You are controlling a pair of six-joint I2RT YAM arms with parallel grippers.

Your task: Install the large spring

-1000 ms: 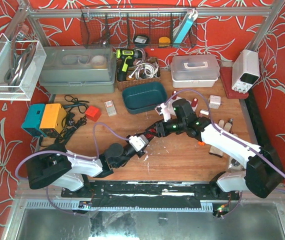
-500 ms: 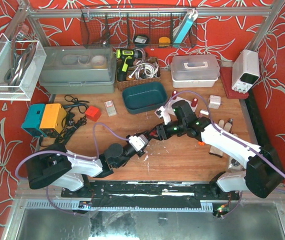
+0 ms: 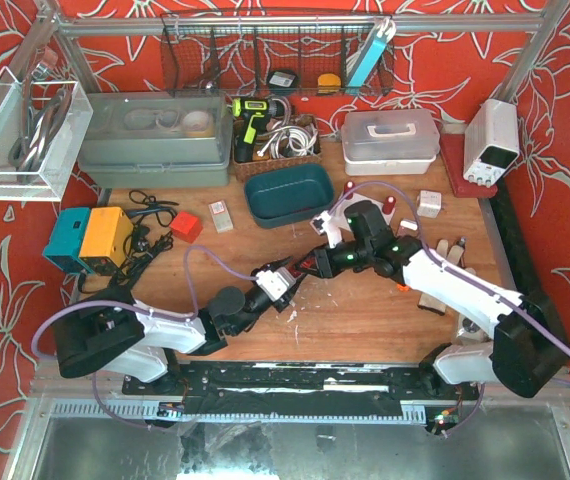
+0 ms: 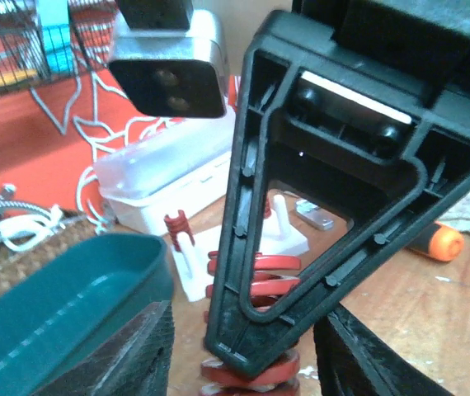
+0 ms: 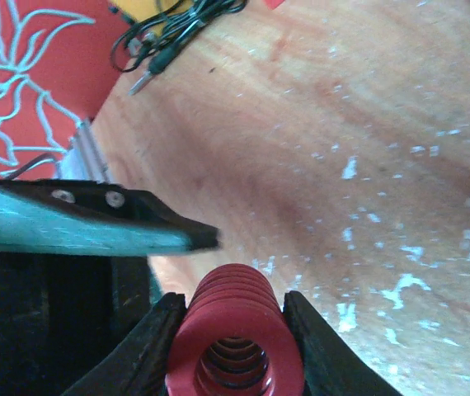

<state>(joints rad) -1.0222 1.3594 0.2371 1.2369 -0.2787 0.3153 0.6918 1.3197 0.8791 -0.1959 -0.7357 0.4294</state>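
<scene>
The peg farther from the tray is bare and empty, so the robot's right gripper will next go right in the top view, turn downward and lower the spring over that peg.
The large spring (image 5: pixel 235 346) is a thick red coil, seen end-on in the right wrist view with both black fingers pressed against its sides. My right gripper (image 5: pixel 235 318) is shut on it. In the top view both grippers meet above the middle of the table, the right gripper (image 3: pixel 313 264) tip to tip with the left gripper (image 3: pixel 290 276). In the left wrist view the spring's coils (image 4: pixel 256 268) show behind the right gripper's black finger frame. My left gripper (image 4: pixel 247 363) stands open, its fingers (image 4: pixel 140 351) apart from the coil on either side.
A white fixture with upright pegs (image 4: pixel 289 241) carries a small red spring (image 4: pixel 177 227) just beyond the grippers. A teal tray (image 3: pixel 288 193) lies behind them, and a white lidded box (image 3: pixel 390 135) farther back. An orange-handled tool (image 3: pixel 402 287) and gloves (image 3: pixel 445 265) lie to the right.
The right gripper's jaws have closed onto the spring. The left gripper's jaws have parted from it. Both arms have stayed almost in place.
</scene>
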